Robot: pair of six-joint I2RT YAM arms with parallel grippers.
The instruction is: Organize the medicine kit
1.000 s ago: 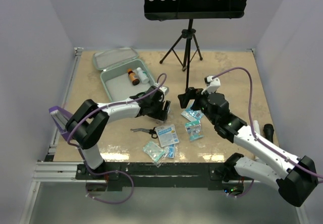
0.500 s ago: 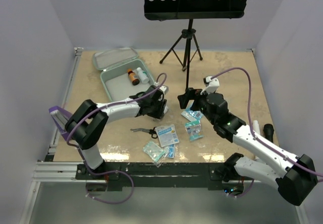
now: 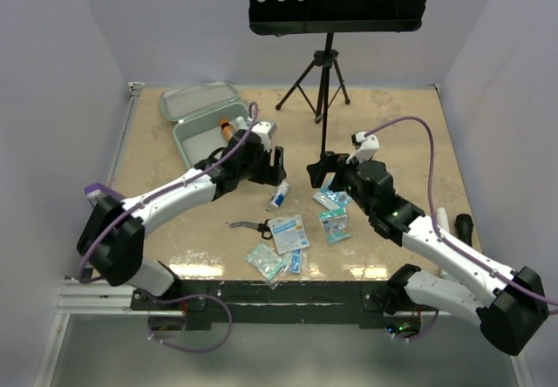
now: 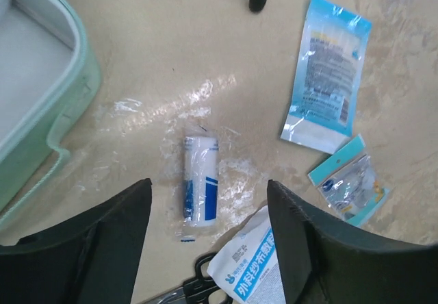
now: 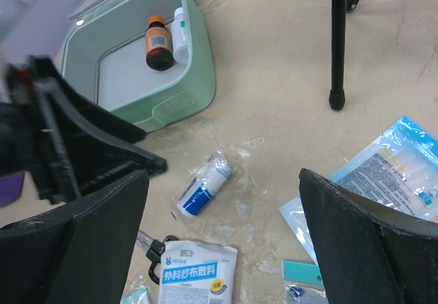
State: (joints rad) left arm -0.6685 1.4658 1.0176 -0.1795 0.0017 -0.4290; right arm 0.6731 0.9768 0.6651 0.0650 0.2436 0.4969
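My left gripper lowers next onto the blue-printed part of the white roll, one finger along each long side, because it lies lengthwise between my open fingers.
The mint-green medicine kit lies open at the back left with its lid flat behind it. Inside it are a brown bottle and a white bottle. A plastic-wrapped white roll with blue print lies on the table just right of the kit's wall. My left gripper hovers open above this roll, holding nothing. My right gripper stands wide open and empty to the right, looking down on the roll.
A white gauze packet, black scissors and several blue-and-clear packets lie near the front. The music stand's tripod stands at the back, one foot close by. A purple holder sits at the left edge.
The left gripper was low on the table, closed partway, then opened again and rose back toward the kit. The wrapped roll now lies uncovered on the table. The right arm barely moved.
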